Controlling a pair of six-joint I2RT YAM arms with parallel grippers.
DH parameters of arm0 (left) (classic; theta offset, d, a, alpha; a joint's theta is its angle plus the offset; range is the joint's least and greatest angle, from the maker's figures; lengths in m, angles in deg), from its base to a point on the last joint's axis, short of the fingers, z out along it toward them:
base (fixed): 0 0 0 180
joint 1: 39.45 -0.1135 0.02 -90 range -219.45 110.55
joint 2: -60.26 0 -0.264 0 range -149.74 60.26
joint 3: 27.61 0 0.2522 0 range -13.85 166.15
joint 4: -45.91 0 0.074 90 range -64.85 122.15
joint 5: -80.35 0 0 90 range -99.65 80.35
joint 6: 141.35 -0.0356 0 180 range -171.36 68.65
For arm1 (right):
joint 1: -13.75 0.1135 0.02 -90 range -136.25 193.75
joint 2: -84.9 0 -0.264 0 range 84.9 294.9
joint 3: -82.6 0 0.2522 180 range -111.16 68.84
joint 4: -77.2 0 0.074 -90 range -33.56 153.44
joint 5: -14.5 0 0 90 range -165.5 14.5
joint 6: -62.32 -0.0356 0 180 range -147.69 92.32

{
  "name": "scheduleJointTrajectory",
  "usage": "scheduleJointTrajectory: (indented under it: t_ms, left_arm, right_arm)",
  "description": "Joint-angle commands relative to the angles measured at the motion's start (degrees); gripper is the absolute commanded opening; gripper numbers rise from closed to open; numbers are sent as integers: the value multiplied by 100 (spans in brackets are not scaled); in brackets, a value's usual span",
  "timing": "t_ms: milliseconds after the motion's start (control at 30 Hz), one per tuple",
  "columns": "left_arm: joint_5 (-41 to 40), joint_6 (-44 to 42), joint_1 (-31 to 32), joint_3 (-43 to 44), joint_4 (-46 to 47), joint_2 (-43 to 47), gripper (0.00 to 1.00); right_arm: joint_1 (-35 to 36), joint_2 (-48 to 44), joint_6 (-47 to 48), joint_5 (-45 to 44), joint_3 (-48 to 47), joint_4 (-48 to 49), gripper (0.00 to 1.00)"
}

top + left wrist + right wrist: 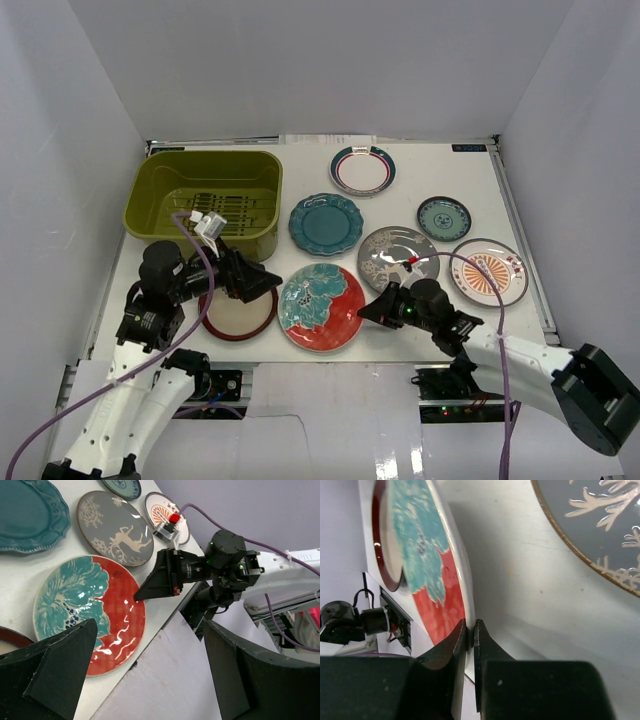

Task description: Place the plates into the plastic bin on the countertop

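I should next lift my right gripper, move it outward and to the left in the top view, and lower the teal-and-red floral plate into the olive-green bin, which is empty.
My right gripper (470,625) is shut on the near-right rim of the teal-and-red floral plate (320,306), which is tilted up off the white countertop (405,205). The left wrist view shows that gripper (137,597) pinching the plate's edge (90,612). My left gripper (265,283) stands open above the red-rimmed cream plate (237,315), nothing between its fingers (75,650). The olive-green plastic bin (250,238) at the back left holds no plates. Scalloped teal (325,223), grey-silver (397,257), orange-sunburst (489,271), small teal (443,217) and teal-red-rimmed white (362,170) plates lie flat.
White walls enclose the countertop on three sides. The floral plate reaches the table's near edge (150,625), beside the arms' bases. A purple cable (470,262) from the right arm arcs over the orange-sunburst plate.
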Motion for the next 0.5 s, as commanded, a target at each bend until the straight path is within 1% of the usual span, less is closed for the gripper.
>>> scheduleJointTrajectory:
  t_ms: [0, 33, 67, 167, 200, 267, 300, 367, 400, 467]
  left_arm:
    - [-410, -361, 11, 394, -235, 76, 98]
    - [-532, -379, 20, 561, -226, 67, 98]
    - [-603, -396, 20, 658, -217, 59, 98]
    - [-971, -423, 64, 974, -191, 50, 98]
    - [-1069, -405, 90, 1045, -182, 58, 98]
    - [-1271, -396, 143, 1220, -182, 50, 98]
    - [-1315, -388, 161, 1282, -182, 50, 98]
    - [-1403, -335, 196, 1484, -191, 67, 98]
    - [-1412, -335, 214, 1572, -226, 76, 98]
    - [-1508, -361, 240, 1765, -305, 102, 98]
  right_arm:
    - [90, -798, 157, -572, -193, -556, 8]
    - [125, -1035, 218, -659, -281, -1090, 8]
    - [134, -1560, 262, -686, -386, -1321, 8]
    - [143, -2440, 473, -783, -992, -2059, 8]
    - [143, -2548, 552, -984, -1463, -2201, 8]
    - [143, -2471, 868, -1065, -2028, -2430, 8]
    - [134, -2340, 1009, -1039, -2657, -2431, 8]
    - [143, -1821, 1352, -977, -3249, -2335, 8]
    - [143, -1646, 1440, -1012, -3766, -2291, 8]
    - [134, -1197, 1676, -1047, -4234, -1950, 8]
